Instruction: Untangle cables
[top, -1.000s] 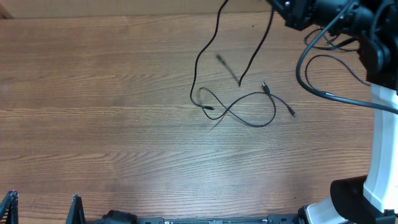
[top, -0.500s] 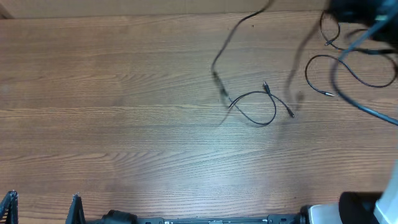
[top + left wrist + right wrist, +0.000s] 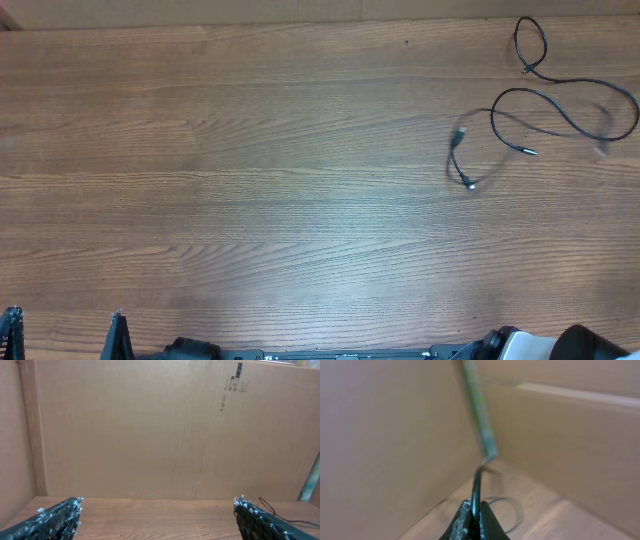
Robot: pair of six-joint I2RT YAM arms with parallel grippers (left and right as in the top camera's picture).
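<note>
Next, the right gripper moves down toward the bare tabletop nearer than the looped cables and releases its black cable, since that clear wood lies below.
Thin black cables (image 3: 560,100) lie at the table's far right in the overhead view, in open loops with a small plug end (image 3: 530,152). A short curved piece (image 3: 456,158) lies just left of them. My right gripper (image 3: 475,508) is shut on one black cable (image 3: 475,485), which rises straight up from its jaws; a blurred loop (image 3: 506,505) lies on the table beyond. That gripper is outside the overhead view. My left gripper (image 3: 158,505) stands wide open with nothing in it, high above the table's near left (image 3: 65,338). A cable (image 3: 272,511) shows past its right finger.
A brown cardboard wall (image 3: 150,425) stands along the table's far edge and sides. The right arm's base (image 3: 590,345) sits at the near right corner. A blurred green strip (image 3: 479,415) crosses the right wrist view.
The right arm has swung out of the overhead view to the right, with a cable in its grip. The tangle from the table's middle has been dragged to the right. The left gripper has not moved.
</note>
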